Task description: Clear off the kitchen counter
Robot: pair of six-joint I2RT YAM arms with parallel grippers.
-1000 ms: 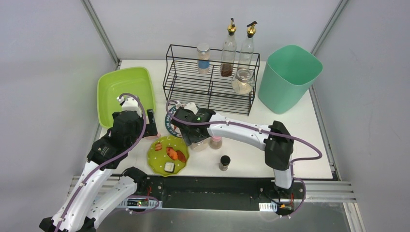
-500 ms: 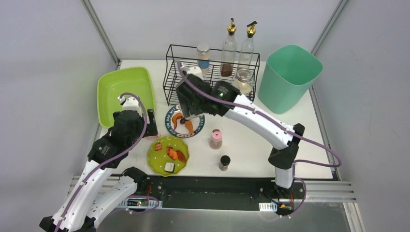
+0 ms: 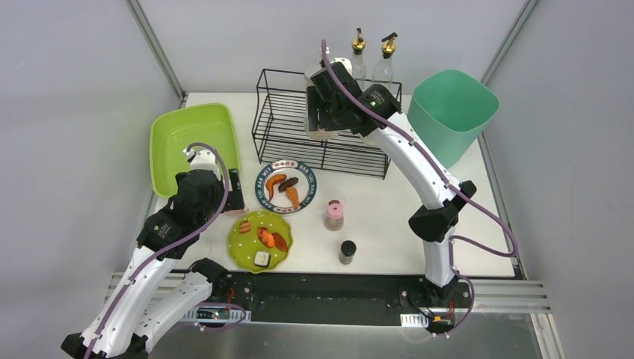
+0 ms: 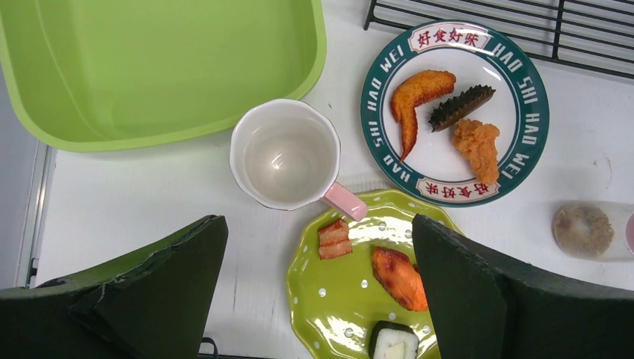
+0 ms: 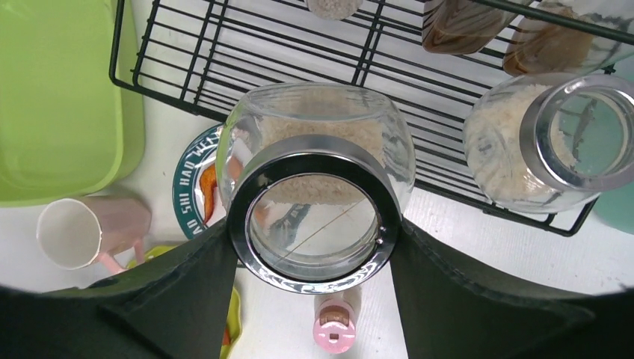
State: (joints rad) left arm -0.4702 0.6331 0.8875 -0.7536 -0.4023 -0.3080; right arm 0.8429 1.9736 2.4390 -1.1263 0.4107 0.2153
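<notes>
I will move my right gripper right in the top view, lower the jar onto bare rack wires (image 5: pixel 435 142) beside the second jar (image 3: pixel 346 141) below and let it go.
The kitchen counter (image 3: pixel 389 217) carries a teal-rimmed plate (image 3: pixel 286 187) of food, a green dotted plate (image 3: pixel 260 239), a pink shaker (image 3: pixel 333 215) and a dark shaker (image 3: pixel 347 251). My right gripper (image 5: pixel 314 224) is shut on a round glass jar (image 5: pixel 314 161) with a metal lid, held above the black wire rack (image 3: pixel 284 127). In the top view that gripper (image 3: pixel 325 112) hides the jar. My left gripper (image 4: pixel 321 292) stands open over the green plate (image 4: pixel 351 299), just short of a pink cup with a white inside (image 4: pixel 284 153), holding nothing.
A lime-green tub (image 3: pixel 193 142) sits at the back left and a mint bin (image 3: pixel 447 120) at the back right. The rack holds a second glass jar (image 5: pixel 553 138) and two oil bottles (image 3: pixel 357 56). The pink shaker (image 5: pixel 334 329) stands in front of the rack.
My right arm has lifted the glass jar from beside the plates and carried it back over the wire rack, uncovering the teal plate. The left arm has not moved.
</notes>
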